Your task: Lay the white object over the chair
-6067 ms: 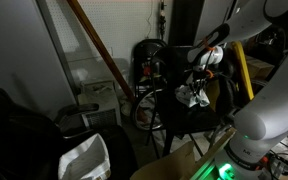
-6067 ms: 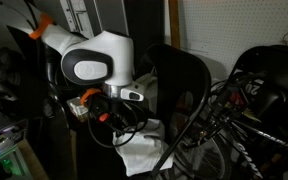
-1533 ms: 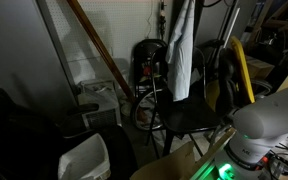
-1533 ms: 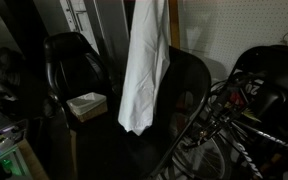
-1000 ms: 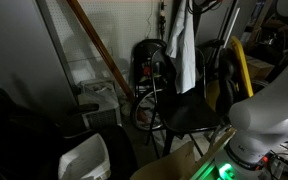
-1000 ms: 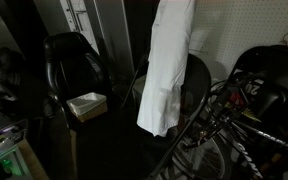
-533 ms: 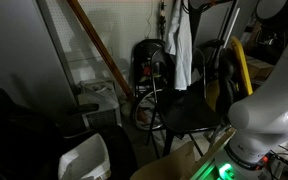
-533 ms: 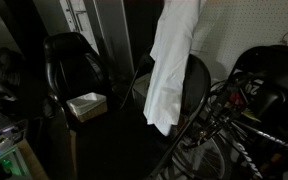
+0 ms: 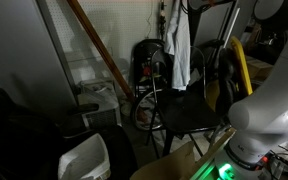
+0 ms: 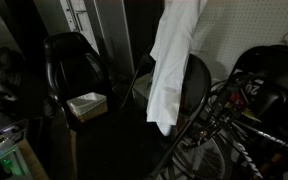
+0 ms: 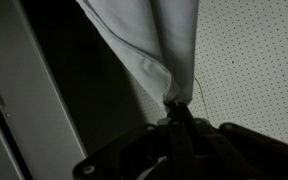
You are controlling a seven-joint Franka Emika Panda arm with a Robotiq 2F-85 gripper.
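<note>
My gripper holds the cloth's corner and needs to carry it outward and down past the top of the chair's backrest and let it go, because the cloth's long end already hangs before the backrest.
A white cloth (image 10: 174,60) hangs long and limp from above, in front of the black chair's backrest (image 10: 196,85). In an exterior view the cloth (image 9: 180,45) hangs over the chair's seat (image 9: 189,112). In the wrist view my gripper (image 11: 177,113) is shut on a pinched corner of the cloth (image 11: 149,40), which spreads away from the jaws against a white pegboard wall. The gripper itself is out of frame at the top of both exterior views.
A second black chair (image 10: 74,65) stands beside a small box (image 10: 87,104). Bicycle parts (image 10: 254,100) crowd the far side. A white bin (image 9: 84,158), a leaning wooden beam (image 9: 99,50), a yellow bar (image 9: 243,65) and my robot base (image 9: 228,166) surround the chair.
The hanging cloth was lifted high off the seat, then swung toward the chair's backrest; in the last half second it has barely moved.
</note>
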